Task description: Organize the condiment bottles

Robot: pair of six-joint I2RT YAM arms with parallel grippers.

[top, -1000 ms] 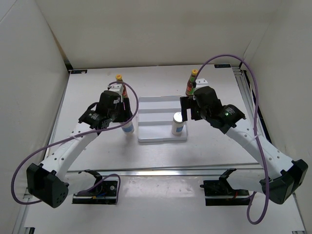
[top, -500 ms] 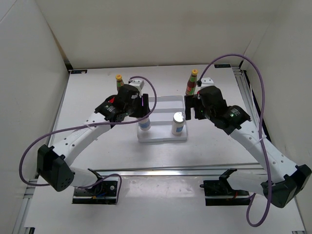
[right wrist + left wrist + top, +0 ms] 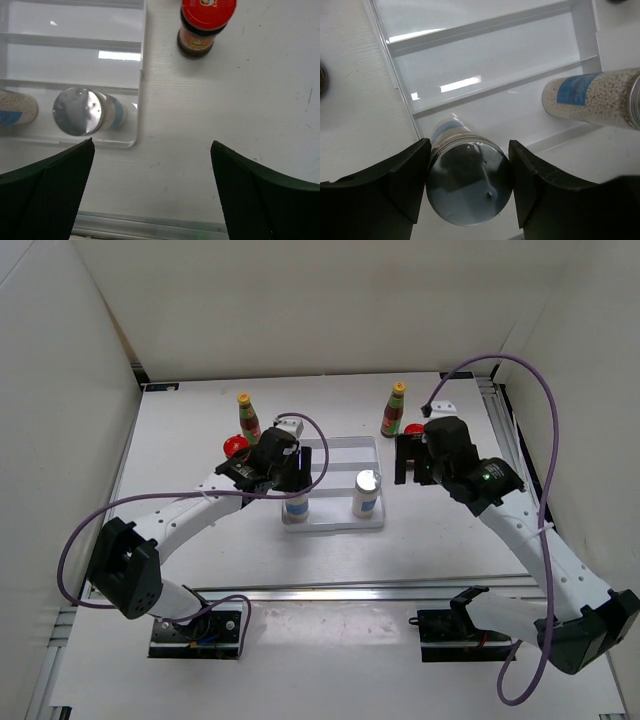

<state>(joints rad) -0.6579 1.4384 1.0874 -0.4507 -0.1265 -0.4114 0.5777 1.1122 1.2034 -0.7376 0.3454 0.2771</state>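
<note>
I will move my open right gripper outward over the jar's red lid (image 3: 414, 428) and lower my fingers around it, because the red-lidded jar is still outside the tray (image 3: 335, 455).
My left gripper (image 3: 297, 488) (image 3: 468, 186) is shut on the silver top of a white shaker (image 3: 296, 506) (image 3: 468, 187). That shaker stands upright over the near-left row of the white ridged tray (image 3: 335, 455) (image 3: 485, 60). A second white shaker (image 3: 366, 493) (image 3: 592, 97) (image 3: 82, 111) stands in the same row to the right. My right gripper (image 3: 408, 462) (image 3: 152, 165) hangs open over bare table just right of the tray. A red-lidded jar (image 3: 206, 22) sits beyond it. Two slim yellow-capped bottles (image 3: 247, 418) (image 3: 395, 410) stand behind the tray, with another red-lidded jar (image 3: 234, 447) at the left.
White walls close in the table on the left, back and right. A metal rail (image 3: 330, 592) runs along the near edge, with two black mounts below it. Purple cables loop off both arms.
My left arm has carried the shaker rightwards from beside the tray to over its near-left row. My right gripper has drawn back to the right, away from the tray, still open.
</note>
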